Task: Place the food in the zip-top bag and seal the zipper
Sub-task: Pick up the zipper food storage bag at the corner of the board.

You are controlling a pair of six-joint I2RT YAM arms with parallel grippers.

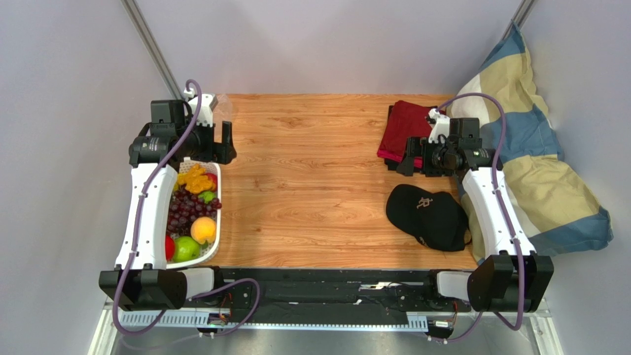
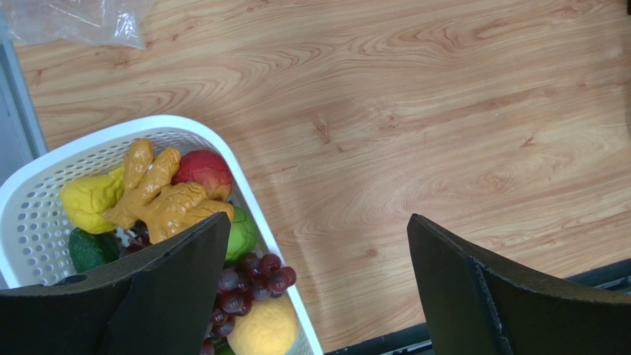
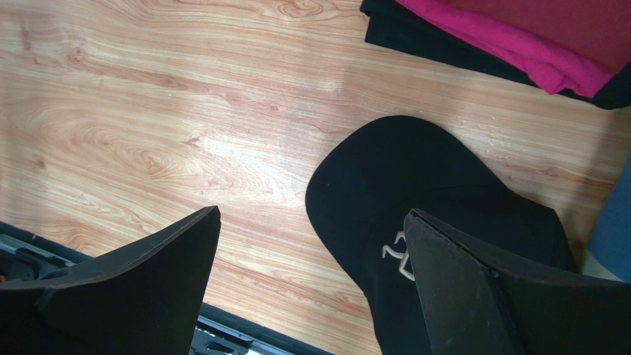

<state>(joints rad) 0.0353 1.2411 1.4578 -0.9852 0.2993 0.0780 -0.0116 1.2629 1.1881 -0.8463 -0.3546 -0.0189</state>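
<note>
The clear bag's near edge (image 2: 122, 34) lies farther out on the table, so my left gripper will move outward past the basket's far end and down onto it.
The food lies in a white basket (image 1: 216, 248) with round holes at the table's left edge: an orange lumpy cluster (image 1: 195, 178), dark grapes (image 1: 185, 209), an orange peach (image 1: 203, 230) and a green apple (image 1: 185, 248). The left wrist view shows the cluster (image 2: 159, 196), a red apple (image 2: 202, 170), a yellow piece (image 2: 89, 198) and grapes (image 2: 252, 281). A corner of the clear zip-top bag (image 2: 74, 18) lies at the far left; its zipper is out of view. My left gripper (image 1: 226, 142) hovers open and empty above the basket's far end. My right gripper (image 1: 407, 159) is open and empty above the cap.
A black cap (image 1: 428, 216) lies at the right front and also shows in the right wrist view (image 3: 415, 185). A folded dark red cloth (image 1: 406, 126) lies behind it. A blue and beige pillow (image 1: 533, 148) leans at the right edge.
</note>
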